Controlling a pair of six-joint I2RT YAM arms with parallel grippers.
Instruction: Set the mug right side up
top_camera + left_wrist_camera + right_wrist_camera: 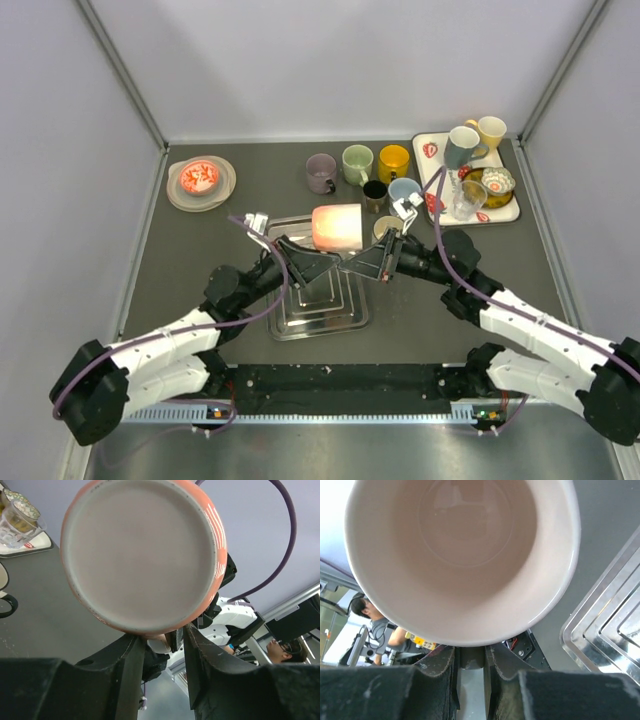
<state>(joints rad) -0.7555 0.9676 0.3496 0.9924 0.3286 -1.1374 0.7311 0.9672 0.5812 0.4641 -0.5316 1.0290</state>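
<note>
My right gripper should swing down, turn the sideways pink mug upright and let go of it, because the tabletop by the cream mug is below my gripper, to its right in the top view.
A pink-orange mug (337, 226) lies on its side in the air above the metal tray (322, 305), between my two grippers. In the left wrist view its flat base (142, 555) faces the camera. In the right wrist view its white open mouth (465, 555) faces the camera. My right gripper (362, 262) (471, 655) is shut on the mug's handle (471, 660) under the rim. My left gripper (316, 258) (162, 642) is open. Its fingers straddle the handle area below the mug's base with a gap on the right side.
Several mugs stand in a row behind: purple (321, 172), green (357, 163), yellow (393, 162), black (375, 195). A white tray (503, 212) with cups sits at the back right. A plate with a red bowl (200, 178) sits at the back left.
</note>
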